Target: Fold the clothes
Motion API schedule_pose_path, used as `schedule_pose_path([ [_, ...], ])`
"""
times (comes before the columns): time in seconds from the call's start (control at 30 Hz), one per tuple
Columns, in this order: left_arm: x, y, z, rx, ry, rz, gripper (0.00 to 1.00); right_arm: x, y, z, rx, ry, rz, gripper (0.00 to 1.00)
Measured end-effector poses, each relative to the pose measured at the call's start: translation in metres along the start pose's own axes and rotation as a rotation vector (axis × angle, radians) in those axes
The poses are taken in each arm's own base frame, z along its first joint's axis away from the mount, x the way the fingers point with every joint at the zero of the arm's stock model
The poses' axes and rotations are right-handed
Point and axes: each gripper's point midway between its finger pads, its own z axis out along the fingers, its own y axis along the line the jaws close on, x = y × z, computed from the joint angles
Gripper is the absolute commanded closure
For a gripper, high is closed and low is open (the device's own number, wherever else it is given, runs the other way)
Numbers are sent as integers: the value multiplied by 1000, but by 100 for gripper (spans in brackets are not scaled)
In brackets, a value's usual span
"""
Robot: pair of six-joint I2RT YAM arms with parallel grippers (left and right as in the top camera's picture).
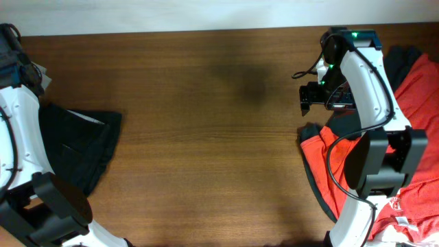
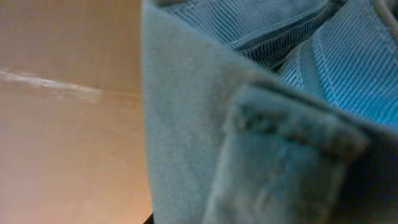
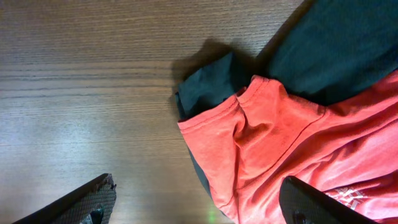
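Note:
The left gripper swings the blue-grey ribbed fabric toward the right in the overhead view over the black garment's far end (image 1: 81, 120) next, since that garment lies beside the arm.
Khaki-beige trousers show up close in the left wrist view. My right gripper (image 1: 314, 97) (image 3: 211, 208) is open wide and empty, above the left edge of a red garment (image 1: 329, 168) (image 3: 273, 143) that lies over a dark green-black garment (image 3: 329, 50). The left wrist view is filled by the trousers' ribbed fabric with a stitched seam (image 2: 273, 118), pressed close to the camera. The left jaws are hidden by it. The left arm's wrist (image 1: 14, 55) sits at the far left edge of the overhead view.
A black garment (image 1: 79, 147) lies at the table's left side beside the left arm. A pile of red and dark clothes (image 1: 418, 75) covers the right side around the right arm's base. Brown wooden tabletop (image 1: 206, 130) lies between.

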Motion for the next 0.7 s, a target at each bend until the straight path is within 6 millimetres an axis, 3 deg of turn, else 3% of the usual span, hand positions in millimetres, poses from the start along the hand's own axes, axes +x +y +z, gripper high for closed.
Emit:
schedule_pose_path([
  [0.03,1,-8,1,29,-6,8,100,0,0,0,0,1,0,12],
  [0.13,26,-57,14,175,25,88,100,1,0,0,0,3,0,12],
  [0.2,35,-75,16,227,39,118,95,1,0,0,0,3,0,13],
  [0.27,37,-85,11,268,40,142,33,1,0,0,0,3,0,12],
  [0.3,37,-90,8,292,37,154,28,1,0,0,0,3,0,12],
  [0.37,37,-101,4,347,25,173,25,1,0,0,0,3,1,12],
  [0.43,43,-123,-7,483,9,248,22,1,0,0,0,3,0,12],
  [0.53,46,-165,-37,766,-73,334,18,1,0,0,0,3,1,12],
  [0.6,54,-192,-70,1006,-138,393,13,1,0,0,0,3,0,12],
  [0.67,50,-202,-87,1109,-196,397,16,1,0,0,0,3,0,12],
  [0.7,43,-203,-89,1114,-233,390,24,1,0,0,0,3,0,12],
])
